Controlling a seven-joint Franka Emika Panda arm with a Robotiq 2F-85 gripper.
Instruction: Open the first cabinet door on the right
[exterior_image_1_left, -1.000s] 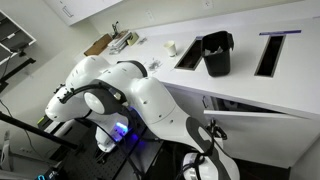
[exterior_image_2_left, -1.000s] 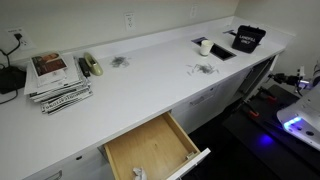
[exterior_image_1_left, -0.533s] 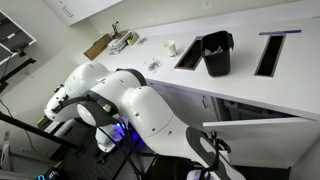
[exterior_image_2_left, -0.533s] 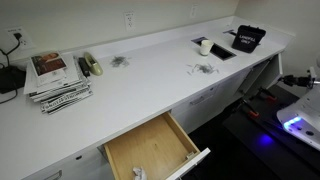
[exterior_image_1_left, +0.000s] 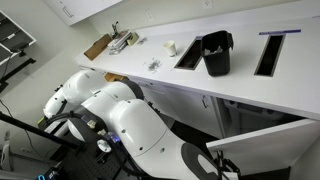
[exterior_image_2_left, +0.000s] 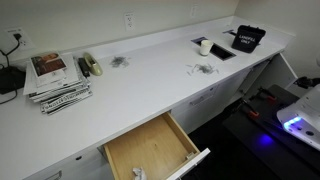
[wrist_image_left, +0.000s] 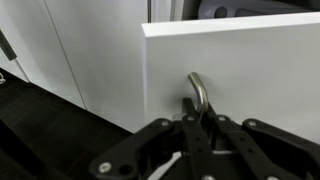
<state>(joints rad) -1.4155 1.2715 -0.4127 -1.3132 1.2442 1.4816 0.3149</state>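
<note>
The bar of the handle (wrist_image_left: 199, 93) is between my fingers; next my gripper needs to pull farther from the cabinet front, swing the door wider, then open to release it.
The first cabinet door (wrist_image_left: 245, 70) is a flat white panel that fills the right of the wrist view, standing ajar from the cabinet front. Its slim metal handle (wrist_image_left: 199, 90) sits near its left edge. My gripper (wrist_image_left: 201, 128) is shut on this handle, with the black fingers closed around the bar. In an exterior view the door (exterior_image_1_left: 275, 135) swings out under the counter at the lower right, with my gripper (exterior_image_1_left: 218, 163) at its near edge. The matching neighbouring door (wrist_image_left: 95, 50) stays closed.
A white countertop (exterior_image_1_left: 240, 88) carries a black container (exterior_image_1_left: 216, 52), a white cup (exterior_image_1_left: 170, 47) and small clutter. A light wooden drawer (exterior_image_2_left: 150, 148) is pulled out. Magazines (exterior_image_2_left: 55, 78) lie on the counter. My bulky white arm (exterior_image_1_left: 130, 120) fills the foreground.
The door has swung further open, and my arm has moved outward with the handle held in the gripper.
</note>
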